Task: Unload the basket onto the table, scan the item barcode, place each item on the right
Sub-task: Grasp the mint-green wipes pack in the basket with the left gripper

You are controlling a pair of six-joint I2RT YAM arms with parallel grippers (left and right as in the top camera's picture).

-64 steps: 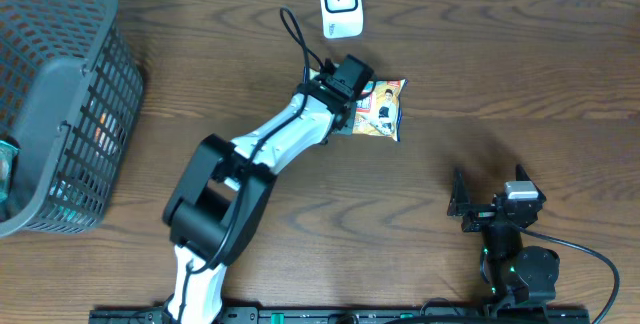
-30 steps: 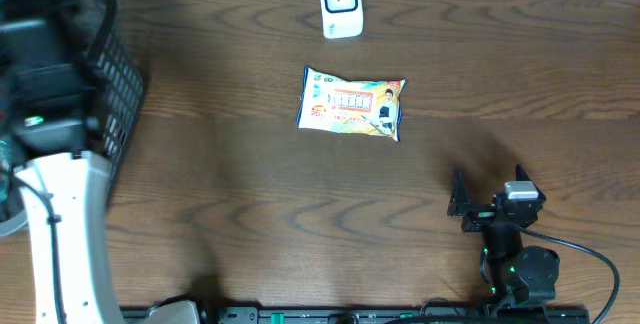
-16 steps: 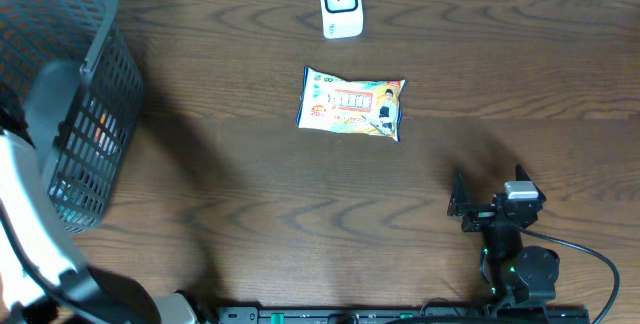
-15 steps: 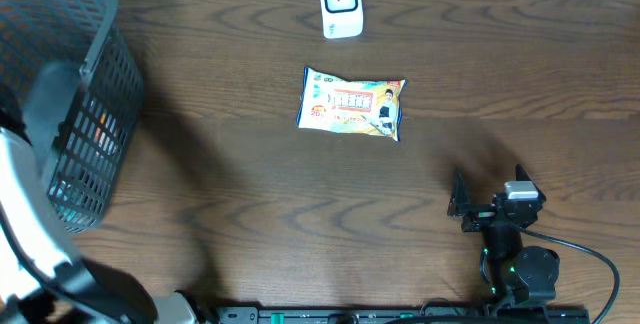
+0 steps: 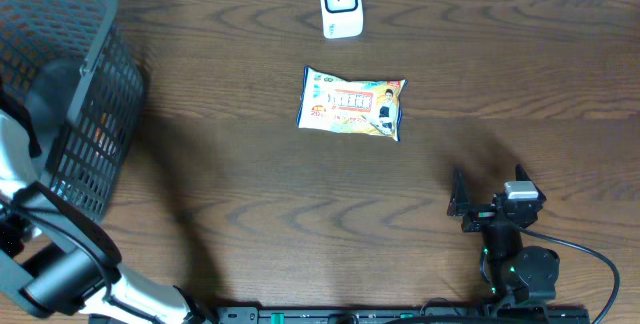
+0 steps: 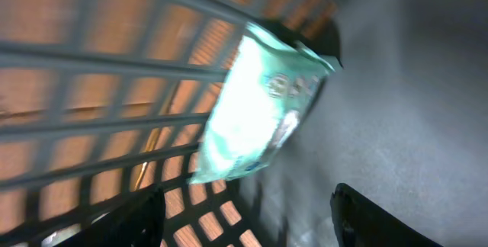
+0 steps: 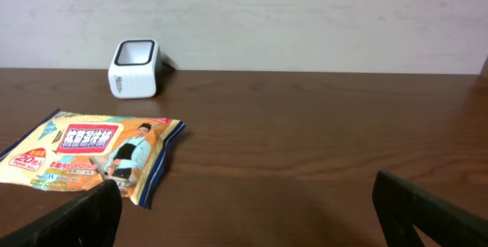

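Next, my left gripper will lower further into the basket and close on the mint-green packet, because the packet leans below the gripper's open fingers.
An orange snack packet lies flat on the table, printed side up, a little in front of the white barcode scanner. Both show in the right wrist view, the packet at left and the scanner behind it. My right gripper rests open near the front edge, well short of the packet. My left gripper is open inside the basket, with nothing between its fingers. Just ahead of it a mint-green packet leans against the basket's mesh wall. From overhead both arms show.
The grey mesh basket stands at the table's left end with other packets inside. A pale wall runs behind the scanner. The right arm's base and cable sit at the front right.
My left arm has swung from the orange packet to the basket at far left, leaving the packet on the table. The right arm has not moved.
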